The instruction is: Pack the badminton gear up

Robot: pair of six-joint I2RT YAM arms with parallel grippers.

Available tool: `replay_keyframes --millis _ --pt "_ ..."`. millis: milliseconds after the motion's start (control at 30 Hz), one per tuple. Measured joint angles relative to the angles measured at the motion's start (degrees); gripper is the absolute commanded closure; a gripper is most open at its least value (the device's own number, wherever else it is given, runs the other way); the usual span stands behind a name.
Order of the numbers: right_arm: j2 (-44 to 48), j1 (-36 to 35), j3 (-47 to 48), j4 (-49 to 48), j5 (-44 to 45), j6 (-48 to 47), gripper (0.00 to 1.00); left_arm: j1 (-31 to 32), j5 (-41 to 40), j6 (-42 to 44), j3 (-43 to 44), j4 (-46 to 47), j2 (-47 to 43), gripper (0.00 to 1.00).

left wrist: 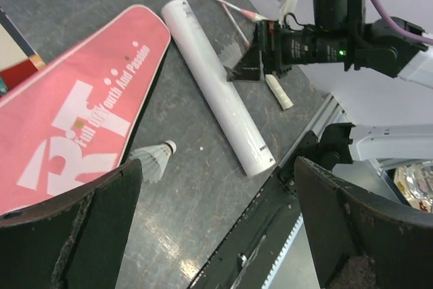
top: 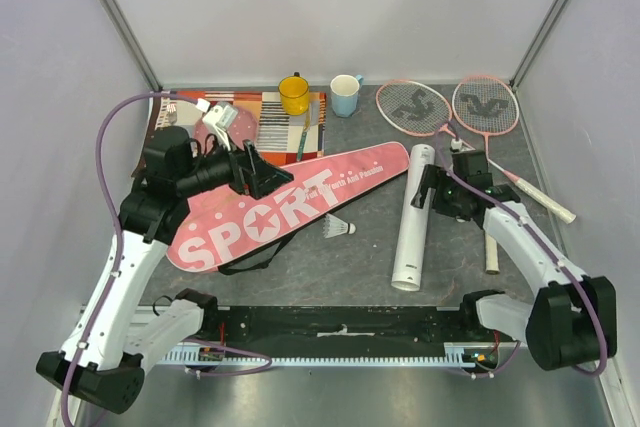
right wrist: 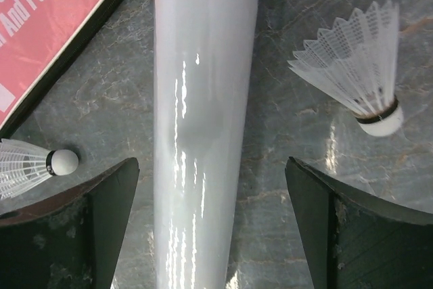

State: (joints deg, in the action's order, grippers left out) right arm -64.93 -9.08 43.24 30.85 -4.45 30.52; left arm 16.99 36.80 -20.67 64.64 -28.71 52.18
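My right gripper goes down around the middle of the long white tube [top: 414,215] next and closes, since its open fingers already stand one on each side of the tube.
The pink SPORT bag [top: 290,202] lies flat at centre left and also shows in the left wrist view [left wrist: 74,120]. My left gripper [top: 262,175] hovers open and empty over it. The long white tube [top: 414,215] lies to the bag's right. My right gripper [top: 425,187] is open just above the tube [right wrist: 203,99], one jaw on each side. One shuttlecock [top: 338,228] lies between bag and tube. A second shuttlecock [right wrist: 358,65] lies on the tube's other side, hidden under the right arm in the top view. Two pink rackets [top: 415,105] [top: 487,105] lie at the back right.
A yellow mug [top: 294,94] and a blue mug [top: 345,95] stand at the back. A striped placemat [top: 285,117] with a pink plate [top: 235,129] lies at the back left. The racket handles [top: 545,202] reach past the right arm. A black rail [top: 340,332] runs along the near edge.
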Motion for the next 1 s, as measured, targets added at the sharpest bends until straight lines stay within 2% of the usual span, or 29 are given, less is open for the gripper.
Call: replay_keyframes --millis 233,700,1000 --pt "-8.63 -4.79 -0.07 -5.05 2.19 5.84 0.02 0.98 1.36 -2.23 -3.98 0.09 -0.28 0.01" --pt "-14.62 -9.55 -0.83 -9.27 10.14 16.72 0.02 3.78 2.34 -4.85 -8.17 0.55 -2.38 0.01" --pt "-15.39 -10.21 -2.03 -11.15 11.96 18.93 0.12 4.76 2.36 -5.46 -8.48 0.57 -2.43 0.01"
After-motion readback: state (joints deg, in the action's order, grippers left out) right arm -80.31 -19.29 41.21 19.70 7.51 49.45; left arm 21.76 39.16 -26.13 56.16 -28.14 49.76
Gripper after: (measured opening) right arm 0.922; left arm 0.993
